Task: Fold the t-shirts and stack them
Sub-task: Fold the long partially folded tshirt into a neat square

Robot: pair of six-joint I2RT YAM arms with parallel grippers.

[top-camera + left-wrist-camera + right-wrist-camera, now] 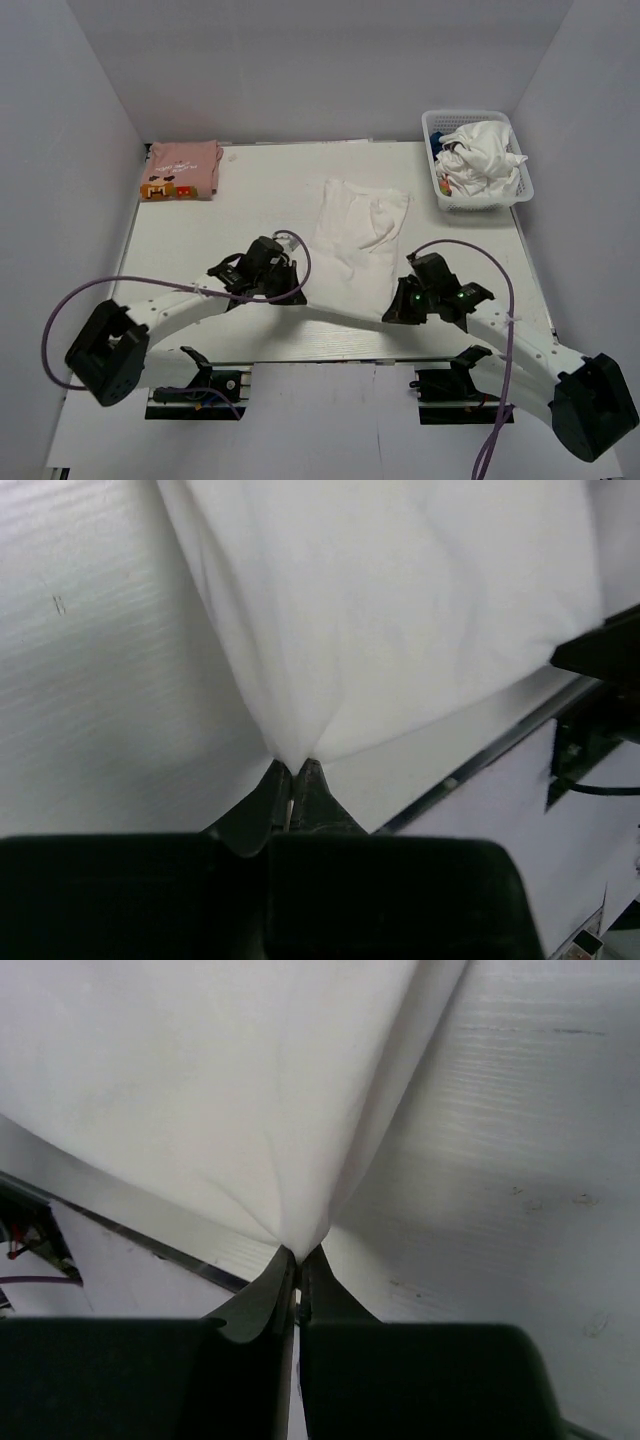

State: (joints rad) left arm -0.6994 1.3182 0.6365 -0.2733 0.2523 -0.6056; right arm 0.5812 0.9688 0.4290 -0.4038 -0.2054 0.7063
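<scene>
My left gripper rises next, carries the t-shirt's near corner outward and releases it low over the far end. The t-shirt's far end (pixel 336 190) is outward of my left gripper.
A white t-shirt (pixel 355 240) lies folded into a long strip in the middle of the table; no red print shows. My left gripper (pixel 298 290) is shut on its near left corner, seen in the left wrist view (pixel 292 764) with the cloth (pixel 400 620) pulled into the tips. My right gripper (pixel 392 305) is shut on its near right corner, seen in the right wrist view (pixel 298 1253) with the cloth (pixel 200 1090) drawn taut. A pink t-shirt (pixel 182 168) with an orange-brown print lies folded at the far left corner.
A white mesh basket (pixel 478 160) at the far right holds a crumpled white garment (pixel 480 155) and something blue. White walls close in the table on three sides. The table's near edge (pixel 330 362) runs just behind the grippers.
</scene>
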